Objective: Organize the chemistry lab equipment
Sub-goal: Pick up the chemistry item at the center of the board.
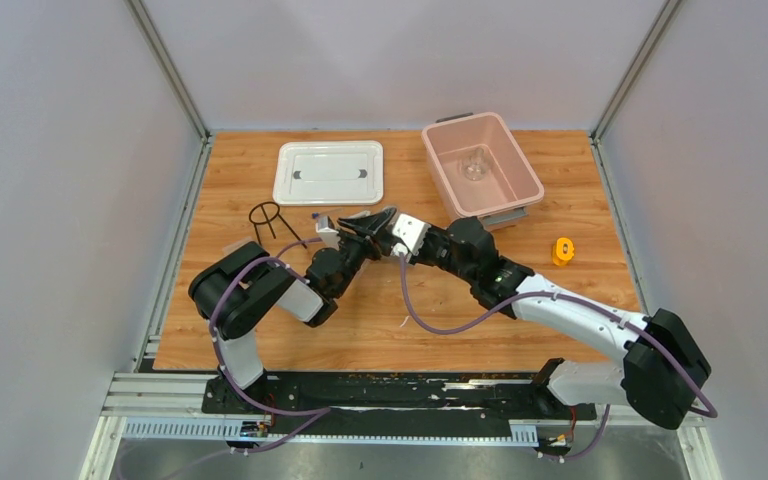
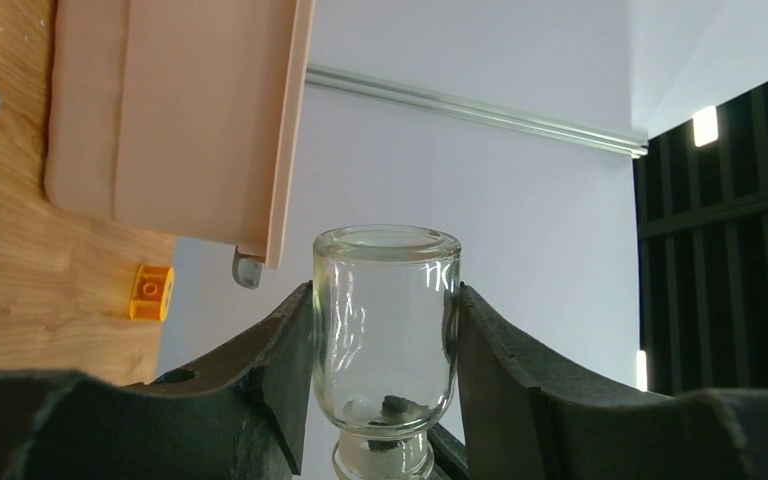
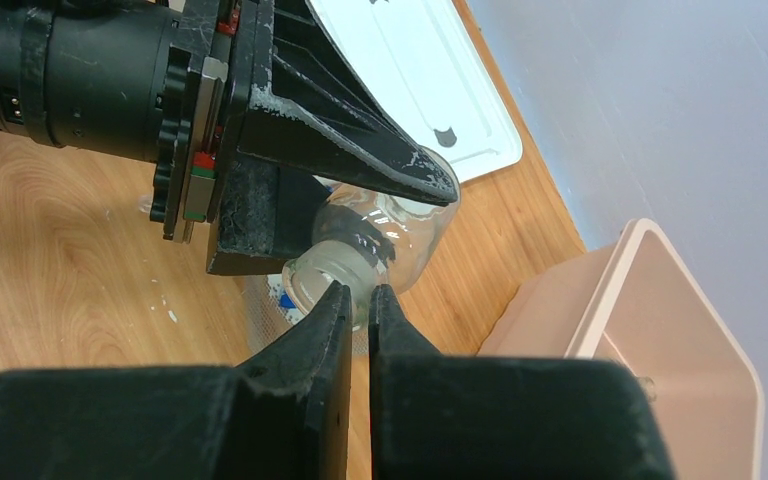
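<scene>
The pink bin's bottom is bare beside the glass piece (image 1: 487, 183), so next I will swing my right gripper outward over the pink bin and lower it to release the jar there.
A clear glass jar (image 2: 385, 320) with a narrow neck is held above the table between the fingers (image 2: 280, 380) of my left gripper (image 1: 360, 232). In the right wrist view the jar (image 3: 400, 225) lies on its side in those black jaws. My right gripper (image 3: 360, 292) is nearly closed, its tips pinching the rim of the jar's neck; in the top view the right gripper (image 1: 385, 235) meets the left one at mid-table. The black wire ring tripod (image 1: 268, 218) stands left of them. A grey wire gauze mat (image 3: 275, 300) lies under the jar.
The pink bin (image 1: 438, 172) stands at the back right with a glass piece (image 1: 475, 165) inside. Its white lid (image 1: 328, 172) lies at the back left. A small orange object (image 1: 562, 250) sits right of the arms. The bin's wall (image 2: 170, 120) is close to the jar.
</scene>
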You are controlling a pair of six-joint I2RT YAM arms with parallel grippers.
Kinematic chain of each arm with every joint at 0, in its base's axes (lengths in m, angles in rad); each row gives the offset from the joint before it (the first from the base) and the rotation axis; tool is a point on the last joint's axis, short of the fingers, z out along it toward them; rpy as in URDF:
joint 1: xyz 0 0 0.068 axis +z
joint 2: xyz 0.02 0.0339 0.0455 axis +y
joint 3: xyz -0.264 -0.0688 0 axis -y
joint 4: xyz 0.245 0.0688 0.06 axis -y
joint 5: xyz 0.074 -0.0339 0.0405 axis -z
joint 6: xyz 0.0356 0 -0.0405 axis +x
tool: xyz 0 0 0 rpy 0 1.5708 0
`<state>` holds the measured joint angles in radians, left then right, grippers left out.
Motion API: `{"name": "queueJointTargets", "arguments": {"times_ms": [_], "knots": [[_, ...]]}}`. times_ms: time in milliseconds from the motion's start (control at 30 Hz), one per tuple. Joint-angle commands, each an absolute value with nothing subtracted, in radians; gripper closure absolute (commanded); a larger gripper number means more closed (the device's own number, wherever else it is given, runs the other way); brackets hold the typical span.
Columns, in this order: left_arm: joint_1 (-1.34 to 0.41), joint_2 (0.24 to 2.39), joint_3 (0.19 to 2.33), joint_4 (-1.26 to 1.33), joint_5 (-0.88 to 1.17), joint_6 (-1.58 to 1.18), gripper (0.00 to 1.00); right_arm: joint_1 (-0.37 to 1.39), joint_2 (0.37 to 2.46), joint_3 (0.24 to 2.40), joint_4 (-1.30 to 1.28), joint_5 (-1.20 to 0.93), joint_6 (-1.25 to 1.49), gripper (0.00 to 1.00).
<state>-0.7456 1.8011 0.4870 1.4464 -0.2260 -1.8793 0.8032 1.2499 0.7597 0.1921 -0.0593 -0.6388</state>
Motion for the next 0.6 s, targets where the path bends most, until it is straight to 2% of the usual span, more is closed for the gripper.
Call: {"name": "queueJointTargets", "arguments": {"times_ms": [0,267,467,567], "knots": [[-0.759,1.794,0.528,1.549,-0.156,-1.846,0.5,0.799,1.216,0.779,0.246,0.035,-0.616,1.0],[-0.759,1.801,0.527,1.546,-0.132,-1.835,0.27,0.796,1.206,0.782,0.254,0.073,-0.611,1.0],[-0.759,1.811,0.52,1.576,-0.128,-1.825,0.2,0.789,1.203,0.783,0.249,0.071,-0.602,1.0],[-0.759,1.8,0.511,1.56,-0.131,-1.806,0.01,0.778,1.192,0.787,0.235,0.052,-0.596,1.0]]}}
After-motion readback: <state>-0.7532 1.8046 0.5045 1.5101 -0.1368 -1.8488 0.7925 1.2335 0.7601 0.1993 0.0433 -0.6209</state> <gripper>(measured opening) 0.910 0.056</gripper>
